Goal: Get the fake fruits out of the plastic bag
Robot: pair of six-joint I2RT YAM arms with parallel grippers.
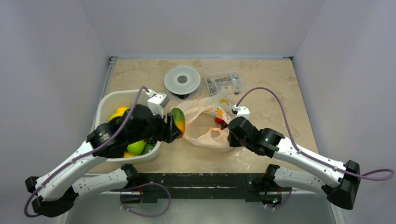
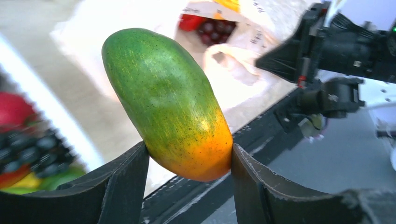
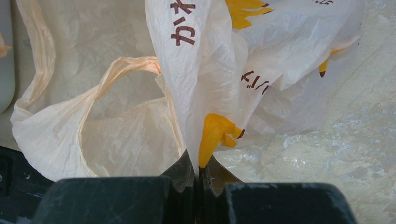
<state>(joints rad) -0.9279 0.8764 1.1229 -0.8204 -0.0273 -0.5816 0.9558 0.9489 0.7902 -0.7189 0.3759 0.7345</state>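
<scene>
My left gripper swings over the bin's far part (image 1: 131,100) next and releases the mango (image 1: 178,118), as that part lies outward, to its left in the top view.
My left gripper (image 1: 173,127) (image 2: 189,161) is shut on a green-to-orange mango (image 1: 178,118) (image 2: 168,100), held in the air between the white bin (image 1: 106,100) and the plastic bag (image 1: 205,126). My right gripper (image 1: 229,128) (image 3: 199,163) is shut on a pinch of the pale-peach bag (image 3: 205,70) and holds its edge up. Inside the bag a red piece (image 1: 218,120) (image 2: 189,22) and dark grapes (image 2: 215,33) show. Several fruits lie in the bin, among them a yellow one (image 1: 119,112) and a green one (image 1: 136,147).
A round clear lid or spool (image 1: 182,80) and a clear hard box of small parts (image 1: 224,81) sit at the back of the table. The black base rail (image 1: 201,179) runs along the near edge. A bag handle loop (image 3: 51,116) lies to the left of my right fingers.
</scene>
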